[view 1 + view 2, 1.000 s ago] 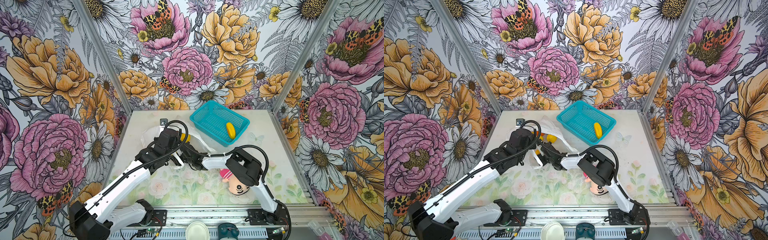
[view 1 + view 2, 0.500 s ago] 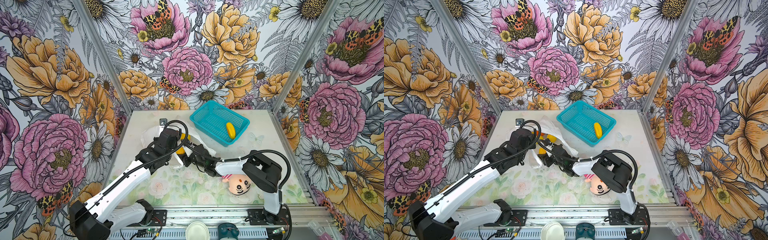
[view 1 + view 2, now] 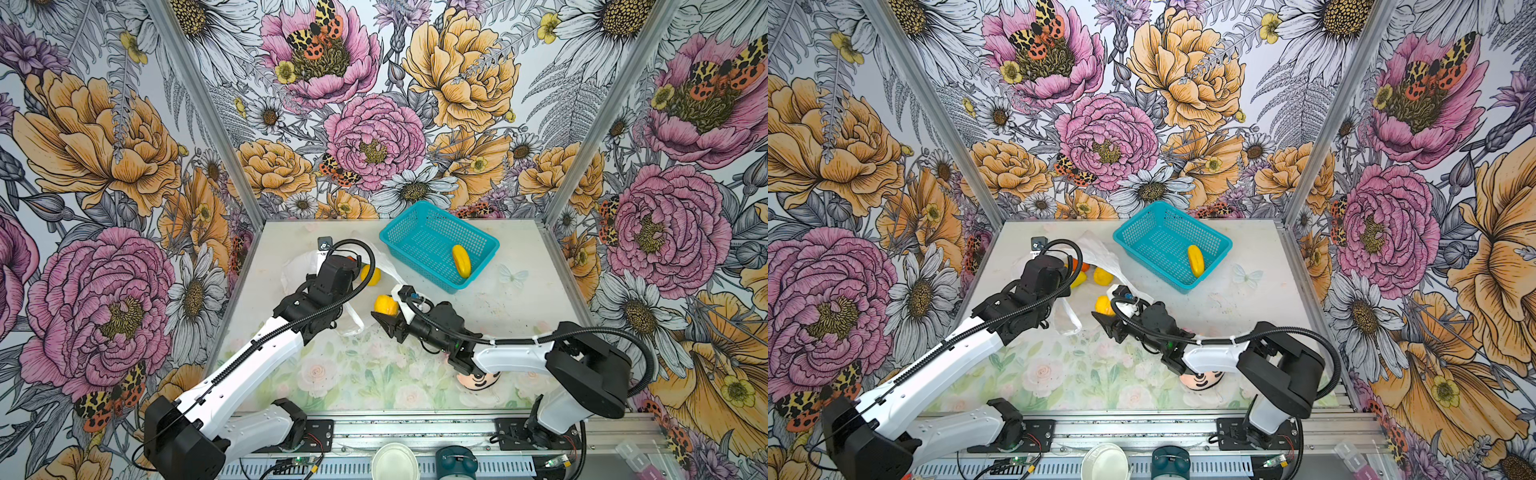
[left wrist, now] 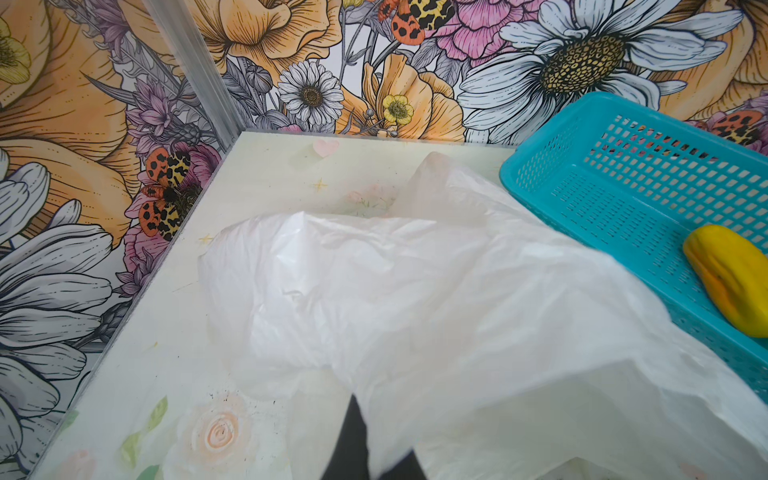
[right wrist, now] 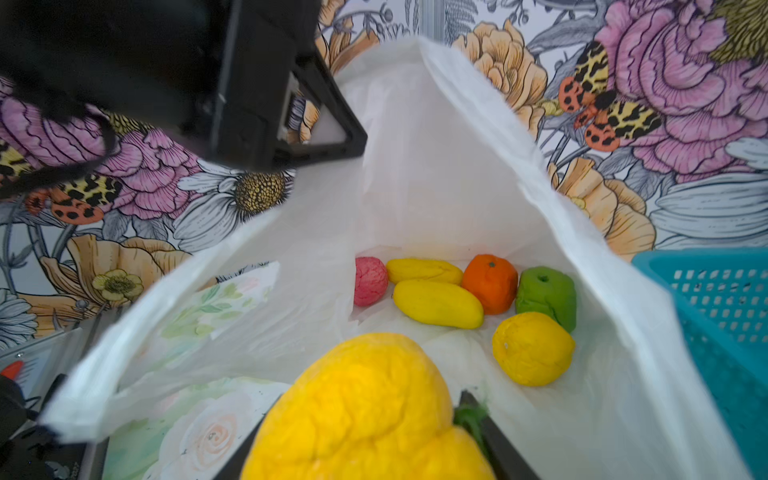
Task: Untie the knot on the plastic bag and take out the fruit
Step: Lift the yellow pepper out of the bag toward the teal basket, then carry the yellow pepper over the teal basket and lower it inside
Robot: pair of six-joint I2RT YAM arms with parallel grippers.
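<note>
I will carry the round yellow fruit [image 5: 361, 415] outward in my right gripper and release it over the teal basket's open bottom, since it is outside the bag's opening.
My left gripper [image 4: 380, 453] is shut on the film of the white plastic bag [image 4: 415, 291] and holds one edge of its mouth up; its black finger [image 5: 328, 133] shows at that raised edge. The knot is out of view, and the bag [image 3: 303, 266] gapes open. My right gripper [image 5: 368, 440] is shut on a round yellow fruit [image 5: 361, 415], which sits just outside the bag mouth in both top views [image 3: 386, 304] [image 3: 1104, 305]. Inside lie a pink fruit [image 5: 370, 280], two long yellow ones [image 5: 436, 303], an orange one [image 5: 490, 282], a green one [image 5: 546, 295] and a round yellow one [image 5: 532, 349].
A teal basket [image 3: 419, 216] stands at the back right of the bag with one long yellow fruit [image 3: 461, 259] in it. A plush doll [image 3: 478, 380] lies under my right forearm near the front. Flowered walls close in the back and both sides.
The right arm's elbow has swung out to the right and its forearm now stretches low over the doll. Its gripper has risen and is now by the bag mouth. The left arm has not moved.
</note>
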